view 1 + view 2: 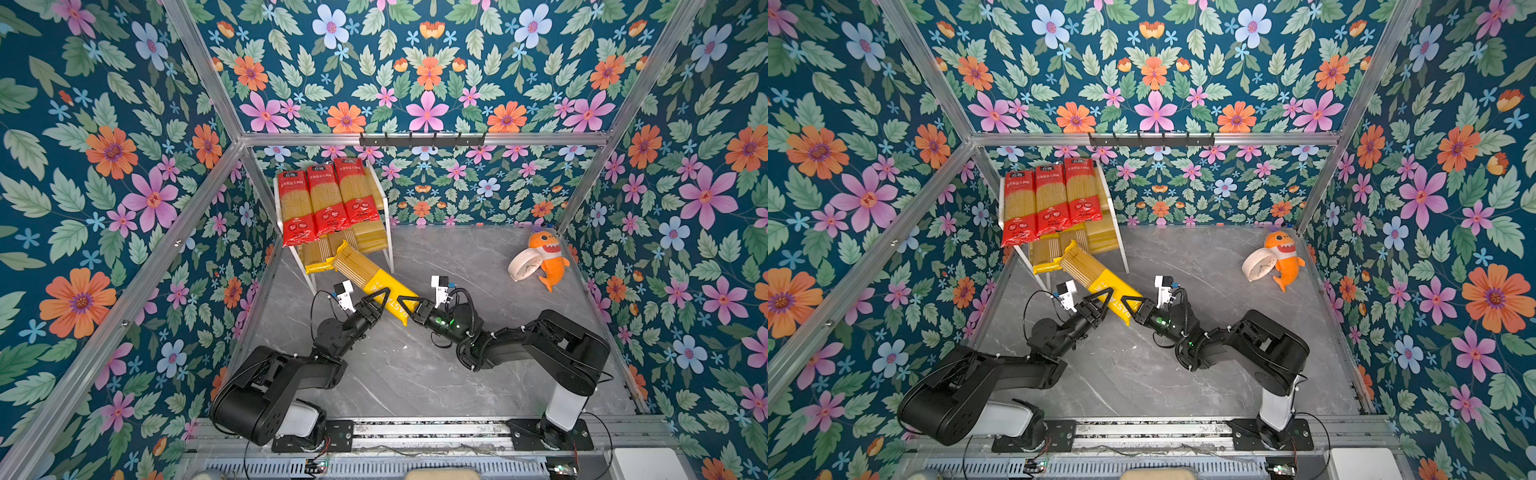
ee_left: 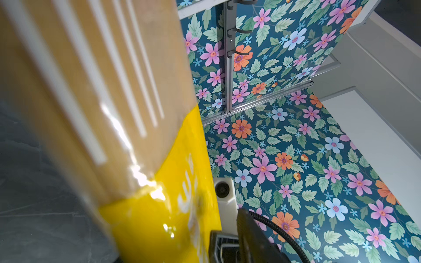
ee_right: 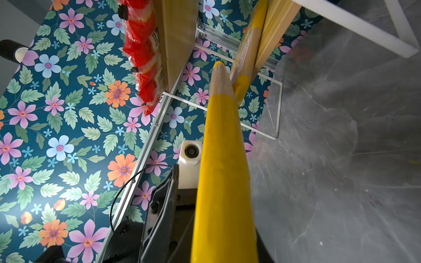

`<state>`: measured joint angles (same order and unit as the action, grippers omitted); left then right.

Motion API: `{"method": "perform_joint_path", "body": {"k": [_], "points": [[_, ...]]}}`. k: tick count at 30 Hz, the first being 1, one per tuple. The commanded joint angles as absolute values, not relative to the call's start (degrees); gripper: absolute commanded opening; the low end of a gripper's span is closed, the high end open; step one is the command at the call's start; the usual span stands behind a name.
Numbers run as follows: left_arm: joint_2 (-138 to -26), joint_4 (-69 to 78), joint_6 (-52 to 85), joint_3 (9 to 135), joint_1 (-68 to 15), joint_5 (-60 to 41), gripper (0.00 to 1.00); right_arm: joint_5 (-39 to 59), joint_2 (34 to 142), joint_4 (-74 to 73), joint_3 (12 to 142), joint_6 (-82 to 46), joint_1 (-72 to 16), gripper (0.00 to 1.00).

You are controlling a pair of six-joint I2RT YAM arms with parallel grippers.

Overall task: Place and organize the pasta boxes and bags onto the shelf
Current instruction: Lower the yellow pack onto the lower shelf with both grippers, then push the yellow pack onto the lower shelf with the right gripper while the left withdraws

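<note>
The right gripper pushes outward next, turning the yellow pack in line with red packs, and releases. The end of the shelf's lower level toward the shark is bare.
A yellow pasta pack hangs slanted over the floor, its clear end touching the shelf's lower tier. My right gripper is shut on its yellow end; the right wrist view shows that pack edge-on between the jaws. My left gripper is at the same end, jaws apart on either side of the pack. Three red packs lie side by side on the upper tier. Two more yellow packs rest on the lower tier.
An orange plush shark and a white round clock lie at the back right of the grey floor. A black hook rail hangs on the back wall. Flowered walls close in left, right and behind the shelf.
</note>
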<state>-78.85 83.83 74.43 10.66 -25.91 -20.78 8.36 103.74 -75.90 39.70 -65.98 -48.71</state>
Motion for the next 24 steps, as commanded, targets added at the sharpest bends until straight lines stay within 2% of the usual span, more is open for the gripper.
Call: {"method": "perform_joint_path", "body": {"k": [1,8,14,20,24], "points": [[-75.7,85.1,72.0,9.4,-26.0,-21.4,0.58,4.4,105.3,-81.4,43.6,-68.5,-48.2,0.05],[-61.0,69.6,67.6,5.3,-26.0,-18.7,0.6,2.3,110.3,-80.4,55.1,-70.7,-46.8,0.0],[-46.3,51.1,62.6,4.4,-26.0,-15.7,0.62,-0.4,114.2,-74.1,65.8,-70.5,-45.7,0.0],[-34.3,28.3,56.6,5.4,-26.0,-9.7,0.62,-6.9,119.0,-68.4,75.7,-70.2,-44.9,0.0],[-30.2,21.0,55.5,5.6,-25.9,-7.6,0.61,-11.6,122.9,-64.3,82.6,-72.3,-44.9,0.0]]}}
